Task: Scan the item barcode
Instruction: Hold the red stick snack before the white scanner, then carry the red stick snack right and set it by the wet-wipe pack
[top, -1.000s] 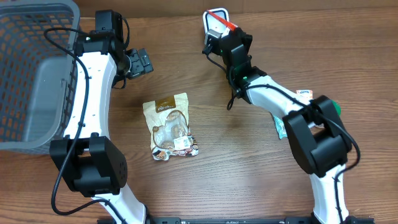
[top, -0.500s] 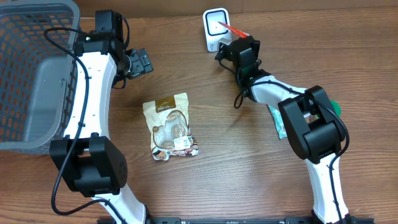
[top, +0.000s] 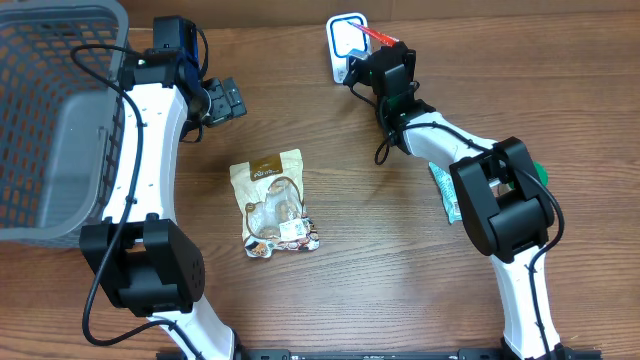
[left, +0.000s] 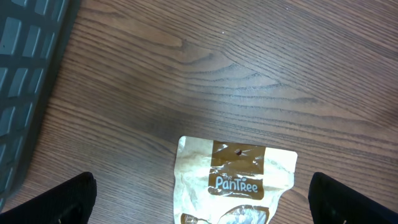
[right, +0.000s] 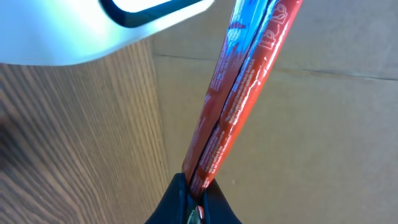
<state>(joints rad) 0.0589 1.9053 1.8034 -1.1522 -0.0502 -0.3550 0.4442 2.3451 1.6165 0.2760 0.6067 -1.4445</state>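
I need to bring the red packet (top: 372, 37) back over the teal packet (top: 446, 194) next, then lower and release, as that lies back from my right gripper, to its right in the overhead view.
A thin red packet (top: 372, 37) is pinched edge-on in my right gripper (top: 384, 55), which is shut on it just right of the white scanner (top: 344, 42) at the table's far edge. In the right wrist view the red packet (right: 242, 93) rises from the closed fingertips of my right gripper (right: 198, 190), with the scanner's white body (right: 74, 37) at the upper left. My left gripper (top: 226, 100) hangs open and holds nothing, above and left of a beige and brown snack pouch (top: 273, 200). That pouch (left: 235, 180) lies flat on the table.
A grey plastic basket (top: 50, 110) fills the left side, and its wall (left: 25, 74) shows in the left wrist view. A teal packet (top: 445, 197), a green item (top: 541, 172) and an orange-white packet (top: 490, 150) lie partly under the right arm.
The right gripper carried the red packet from over the scanner's face to its right side and lower down. The left arm and the pouch have not moved.
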